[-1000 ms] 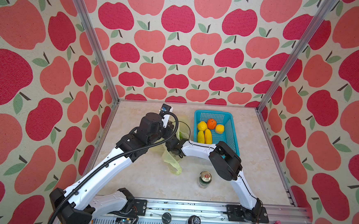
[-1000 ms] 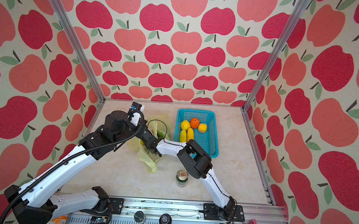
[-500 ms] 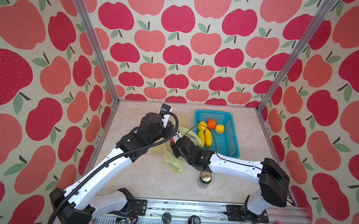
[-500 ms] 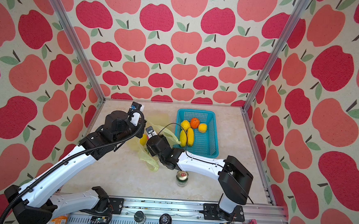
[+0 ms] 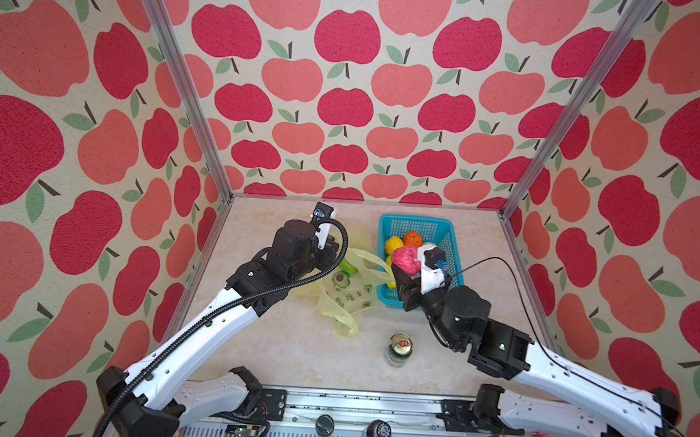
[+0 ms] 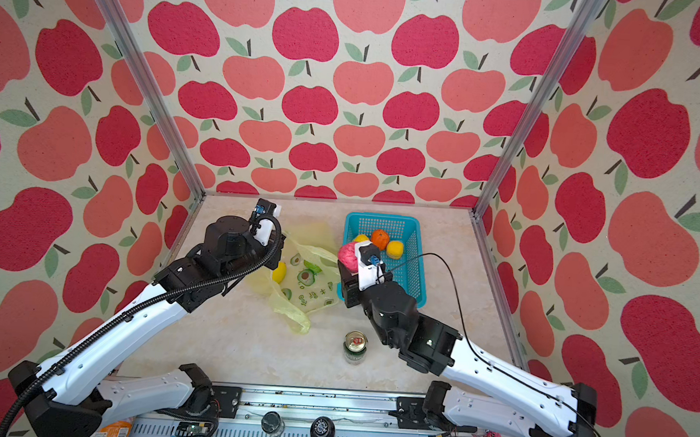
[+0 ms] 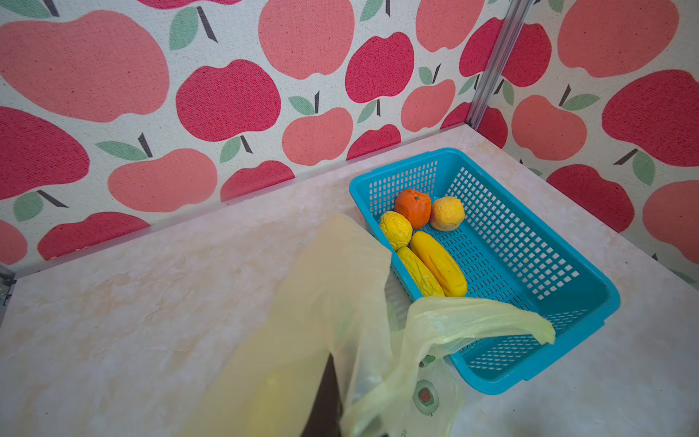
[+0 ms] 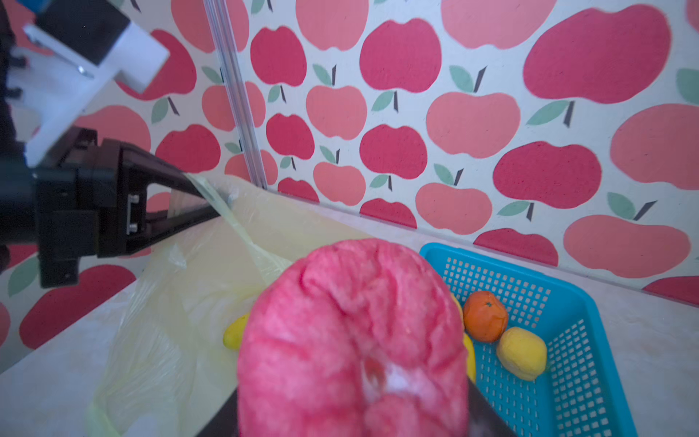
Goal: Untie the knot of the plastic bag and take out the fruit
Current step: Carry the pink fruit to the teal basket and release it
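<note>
My right gripper leaves the bag (image 5: 351, 298) next, tips down and releases the pink-red fruit beside the long yellow fruits on the basket's bottom, since it's bare.
The pale yellow plastic bag (image 5: 351, 298) lies open on the table left of the basket; no knot shows, and its handles hang loose. My left gripper (image 8: 206, 196) is shut on the bag's rim and holds it up. My right gripper (image 5: 404, 273) is shut on a pink-red fruit (image 8: 351, 340), raised above the turquoise basket's (image 5: 415, 219) near left corner. In the bag a green fruit (image 5: 347, 266) and a yellow one (image 6: 279, 272) show through. The basket holds an orange fruit (image 7: 413, 208), a yellow-orange one (image 7: 447, 213), a lemon (image 7: 395, 229) and two long yellow fruits (image 7: 438, 265).
A green drink can (image 5: 399, 349) stands upright in front of the bag, close to my right forearm. The basket sits at the back right, near the wall. Apple-print walls close in the table on three sides.
My right gripper has drawn back out of the bag to the right, with the pink-red fruit in it, up to the basket's near corner. The left gripper has kept still.
</note>
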You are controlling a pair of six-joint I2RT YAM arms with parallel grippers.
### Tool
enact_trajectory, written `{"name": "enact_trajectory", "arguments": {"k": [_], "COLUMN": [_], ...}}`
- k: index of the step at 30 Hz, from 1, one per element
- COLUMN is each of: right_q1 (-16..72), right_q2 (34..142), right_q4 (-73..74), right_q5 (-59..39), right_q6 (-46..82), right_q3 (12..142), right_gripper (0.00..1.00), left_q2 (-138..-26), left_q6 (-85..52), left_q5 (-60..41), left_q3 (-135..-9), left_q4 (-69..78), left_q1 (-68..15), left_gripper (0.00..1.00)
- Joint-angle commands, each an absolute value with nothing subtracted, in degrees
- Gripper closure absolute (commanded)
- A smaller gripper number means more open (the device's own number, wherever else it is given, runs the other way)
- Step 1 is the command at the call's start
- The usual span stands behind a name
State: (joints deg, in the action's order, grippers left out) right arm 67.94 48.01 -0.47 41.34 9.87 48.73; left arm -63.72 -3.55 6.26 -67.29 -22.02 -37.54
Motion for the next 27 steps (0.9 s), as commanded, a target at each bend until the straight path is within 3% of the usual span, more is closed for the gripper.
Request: {"name": "enact_trajectory", "arguments": {"k": [1,8,17,27], "right_q1": [64.5,52.2,36.9,30.5], "right_q2": [40.0,36.2,56.4,73.0], "right_q4": [-2.4,-7.8,-11.7,-9.9], "right_q5": [48.3,45.6,28.8,20.3], "right_q6": [8.9,14.4,22.0,24.1], "right_q3": [44.0,41.3,45.5,48.2], "right_gripper": [0.71,0.7,0.69,0.67], "left_q2": [-62.7,-63.1,-63.0,-62.6], "left_q6": [-3.1,-2.6,-2.3,-2.4], "left_q5": [7.1,6.6,6.6,6.9], "left_q3": [-66.9,-66.9,-67.2,-67.1], "left_q4": [-20.5,-19.7,-19.9,-20.0], "left_q1": [-37.7,-37.6,-37.3,-37.3], "left_gripper": [1.0,1.0,1.0,1.0]}}
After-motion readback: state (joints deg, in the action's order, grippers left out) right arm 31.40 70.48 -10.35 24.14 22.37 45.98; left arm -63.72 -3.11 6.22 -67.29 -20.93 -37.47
